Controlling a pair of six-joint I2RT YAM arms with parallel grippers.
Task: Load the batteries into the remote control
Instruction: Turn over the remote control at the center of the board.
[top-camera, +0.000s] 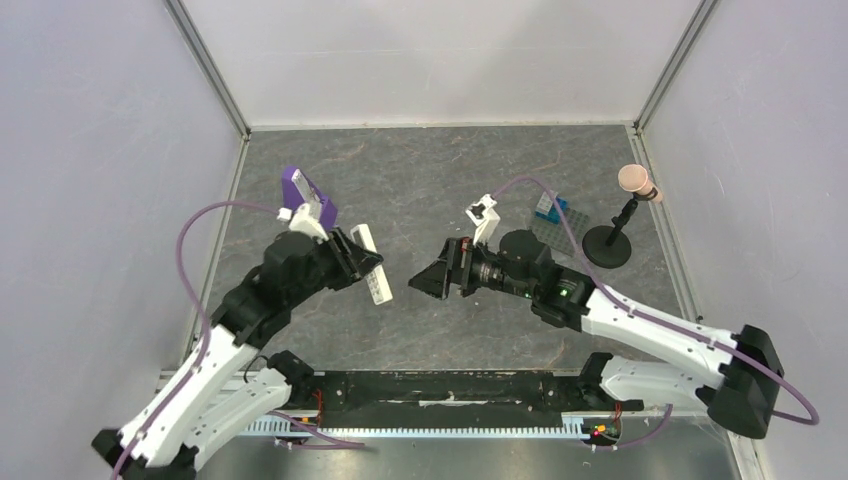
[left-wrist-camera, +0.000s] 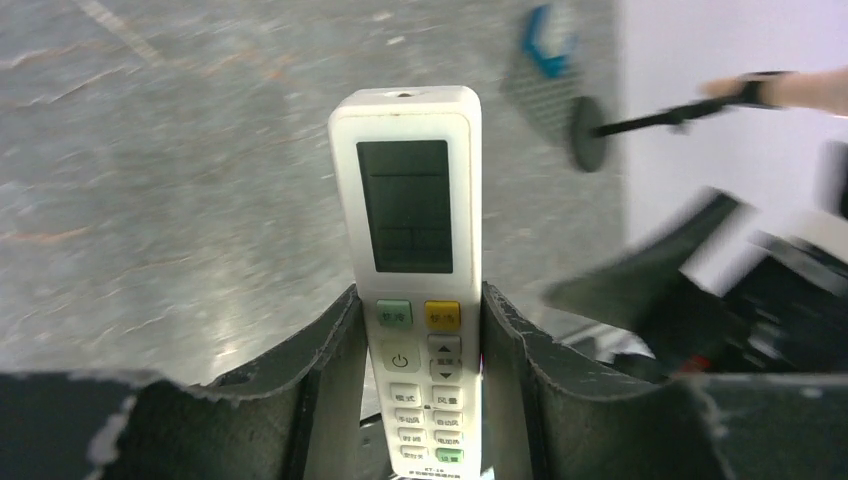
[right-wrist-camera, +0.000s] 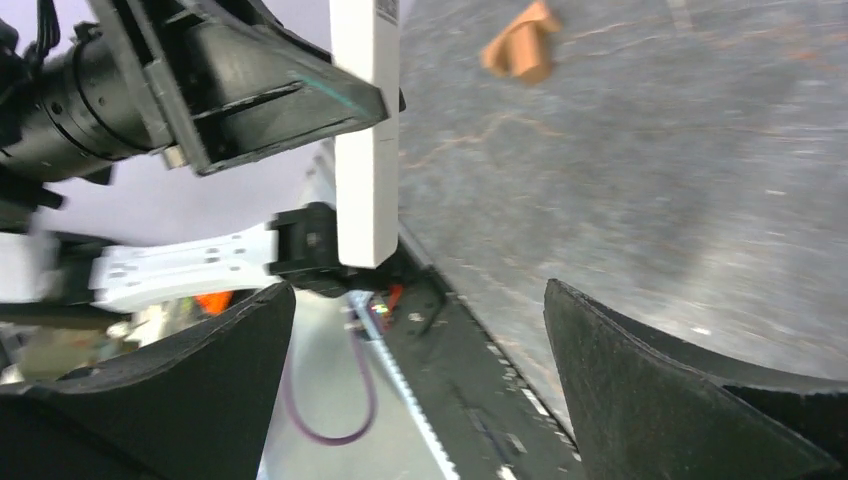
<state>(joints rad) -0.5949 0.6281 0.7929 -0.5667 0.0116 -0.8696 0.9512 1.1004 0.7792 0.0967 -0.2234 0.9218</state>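
I should next tilt the fingers of my left gripper downward, lower the remote control (top-camera: 380, 289) onto the bare grey tabletop below and let go of it, because that spot is clear.
My left gripper (top-camera: 362, 264) (left-wrist-camera: 420, 292) is shut on the remote control (top-camera: 380, 289) (left-wrist-camera: 410, 200), gripping its two long sides at the button end. The white bar sticks out past the fingers, with the grey display and buttons facing the left wrist camera. My right gripper (top-camera: 422, 281) (right-wrist-camera: 418, 290) stands open a short way to the right of the remote, its jaws wide apart with nothing between them. In the right wrist view the remote control (right-wrist-camera: 366, 150) shows as a plain white bar clamped in the left gripper's dark fingers (right-wrist-camera: 285, 90). The batteries are out of view.
A purple wedge-shaped stand (top-camera: 300, 190) sits behind the left gripper. At the back right are a grey mat (top-camera: 560, 228) with a blue piece (top-camera: 548, 205) and a small black stand (top-camera: 608, 245) with a pink head. A blurred orange-brown thing (right-wrist-camera: 520, 45) lies on the table.
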